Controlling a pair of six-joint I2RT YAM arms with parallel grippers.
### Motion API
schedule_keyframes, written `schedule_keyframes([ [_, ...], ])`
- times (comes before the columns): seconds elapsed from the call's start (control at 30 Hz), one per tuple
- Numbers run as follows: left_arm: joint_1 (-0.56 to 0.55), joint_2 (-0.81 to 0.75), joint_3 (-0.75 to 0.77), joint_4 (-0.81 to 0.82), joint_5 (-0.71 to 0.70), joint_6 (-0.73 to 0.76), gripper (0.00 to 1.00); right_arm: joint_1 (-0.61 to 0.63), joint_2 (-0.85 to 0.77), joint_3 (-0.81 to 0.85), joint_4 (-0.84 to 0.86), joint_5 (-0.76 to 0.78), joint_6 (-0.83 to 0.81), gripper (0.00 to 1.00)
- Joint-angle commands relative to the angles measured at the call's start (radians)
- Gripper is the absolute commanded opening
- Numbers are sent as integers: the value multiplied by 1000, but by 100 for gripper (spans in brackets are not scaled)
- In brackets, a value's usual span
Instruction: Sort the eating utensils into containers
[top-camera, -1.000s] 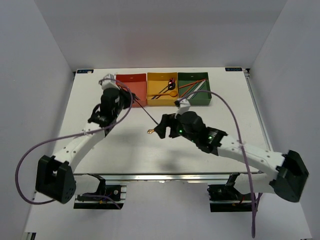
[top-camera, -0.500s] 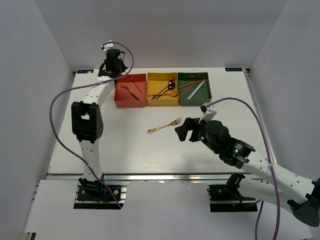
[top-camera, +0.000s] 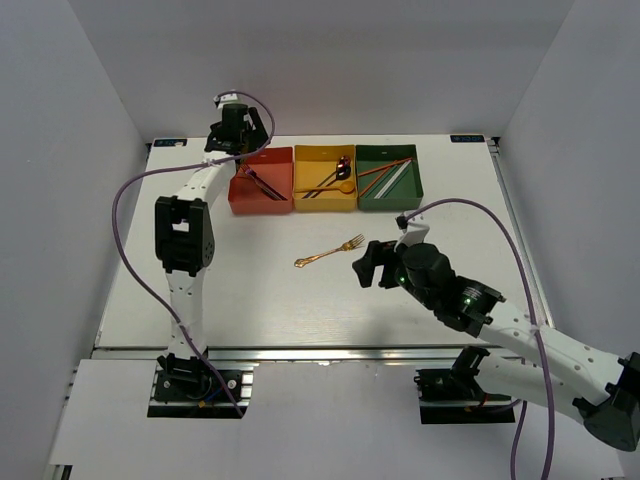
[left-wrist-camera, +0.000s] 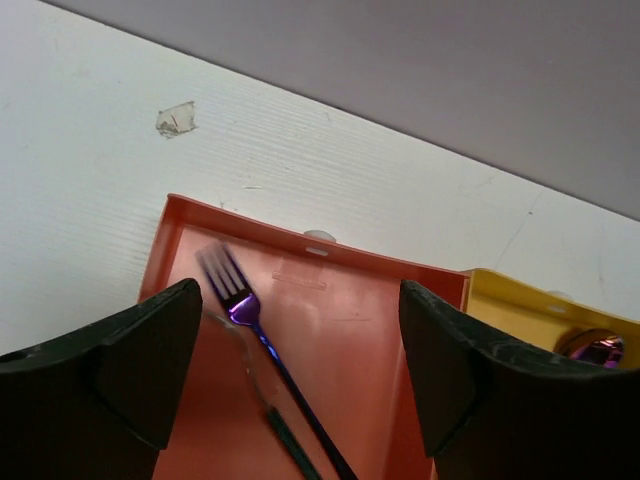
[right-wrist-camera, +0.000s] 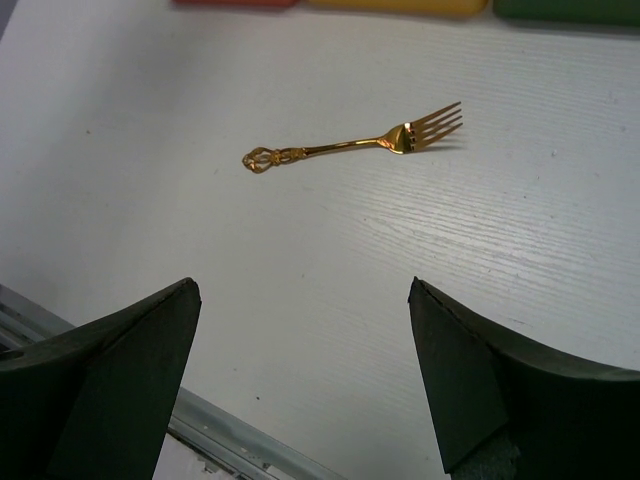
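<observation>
Back, down and to the right in the top view, I need to bring my left gripper onto the gold fork's handle (top-camera: 329, 252), since only that fork lies unboxed.
The left gripper (top-camera: 238, 128) hangs open over the back of the red-orange box (top-camera: 260, 208). Below its spread fingers lies a purple fork (left-wrist-camera: 250, 318) on the box floor (left-wrist-camera: 380, 350), beside a dark-handled utensil (left-wrist-camera: 285, 440); nothing is between the jaws. A gold fork (top-camera: 330, 252) lies alone on the white table, tines to the right. My right gripper (top-camera: 364, 266) stands open just right of it. In the right wrist view the gold fork (right-wrist-camera: 350, 147) lies ahead of the gripper (right-wrist-camera: 302, 290), apart from it.
The yellow box (top-camera: 325, 206) holds spoons, among them an orange one (top-camera: 345, 186). The dark green box (top-camera: 390, 204) holds chopsticks (top-camera: 385, 172). All three boxes stand in a row at the table's far edge. The left arm reaches along the table's left side.
The left arm swung from mid-table to the red box and its gripper opened, leaving the purple fork in the box. The right arm drew back to the right of the gold fork.
</observation>
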Motion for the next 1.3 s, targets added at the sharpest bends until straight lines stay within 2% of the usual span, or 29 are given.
schedule_keyframes([
  [0.0, 5, -100, 11, 5, 36, -28, 92, -3, 41, 27, 19, 23, -13, 89],
  [0.1, 5, -168, 60, -35, 40, -42, 96, -4, 101, 44, 21, 19, -6, 89],
  [0.23, 2, -306, 42, -81, 46, -42, 98, -6, 205, 76, 16, 43, 31, 89],
  [0.37, -26, -459, -144, -89, 223, 55, 98, -6, 301, 144, -67, 143, 137, 89],
  [0.4, -61, -460, -160, -115, 252, 55, 98, -23, 293, 144, -76, 147, 152, 89],
  [0.43, -90, -496, -172, -148, 279, 155, 98, -35, 279, 139, -82, 143, 162, 89],
  [0.47, -122, -502, -206, -213, 273, 188, 98, -50, 238, 133, -105, 146, 178, 89],
  [0.5, -213, -507, -229, -241, 204, 252, 98, -93, 209, 116, -123, 151, 191, 89],
  [0.57, -323, -522, -292, -279, 126, 314, 98, -142, 110, 90, -136, 132, 171, 89],
  [0.6, -413, -527, -380, -269, 92, 332, 98, -202, 74, 81, -142, 114, 156, 89],
  [0.67, -467, -538, -476, -206, 86, 349, 98, -275, 0, 76, -165, 50, 113, 89],
  [0.7, -490, -536, -551, -187, 99, 345, 98, -291, -15, 85, -214, 39, 82, 89],
  [0.77, -506, -503, -587, -167, 150, 349, 96, -302, -49, 113, -254, 23, 50, 89],
  [1.0, -527, -337, -529, -219, 274, 400, 84, -302, -92, 101, -318, -90, -10, 89],
  [1.17, -527, -280, -533, -213, 314, 400, 79, -302, -112, 79, -309, -109, -24, 89],
  [1.27, -532, -245, -529, -216, 346, 400, 69, -302, -117, 81, -305, -107, -33, 89],
])
